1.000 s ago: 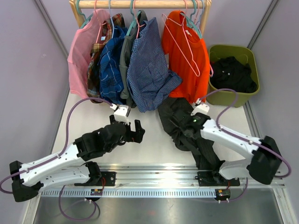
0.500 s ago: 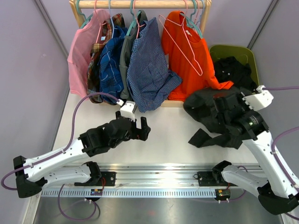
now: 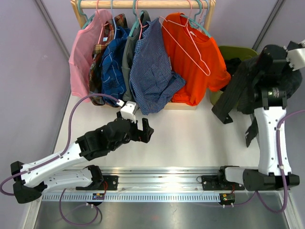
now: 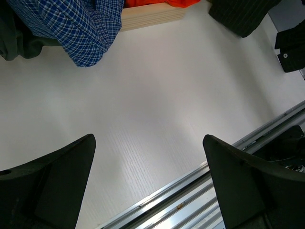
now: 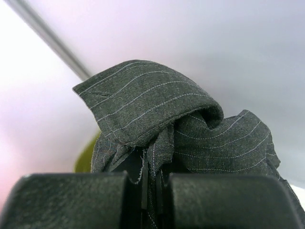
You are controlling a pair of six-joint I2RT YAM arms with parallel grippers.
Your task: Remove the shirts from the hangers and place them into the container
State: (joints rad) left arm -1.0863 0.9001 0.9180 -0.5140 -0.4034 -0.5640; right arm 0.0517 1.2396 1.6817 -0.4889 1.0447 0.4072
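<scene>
The cloth of the black pinstriped shirt (image 3: pixel 240 90) still hangs outside in front, so next I will move my right gripper over and down into the olive-green container (image 3: pixel 228 48) to release the shirt.
My right gripper (image 5: pixel 151 183) is shut on a black pinstriped shirt (image 3: pixel 240 90), lifted high at the right so the cloth hangs in front of the olive-green container (image 3: pixel 228 48). The same shirt (image 5: pixel 157 105) fills the right wrist view. Several shirts stay on hangers on the rail: pink (image 3: pixel 85 52), blue plaid (image 3: pixel 113 67), blue small-checked (image 3: pixel 152 71) and orange (image 3: pixel 190 71). A bare pink wire hanger (image 3: pixel 188 47) lies across the orange shirt. My left gripper (image 3: pixel 144 128) hovers open over the table below the checked shirt, nothing between its fingers (image 4: pixel 62 176).
The wooden rail (image 3: pixel 143 4) spans the back, and its wooden base board (image 4: pixel 147 16) lies under the hanging hems. A metal track (image 3: pixel 162 171) runs along the near table edge. Grey walls close in on both sides.
My right arm swung up and to the right, carrying the black shirt from the table to beside the container. The orange shirt shifted and spread rightward. My left gripper edged slightly forward.
</scene>
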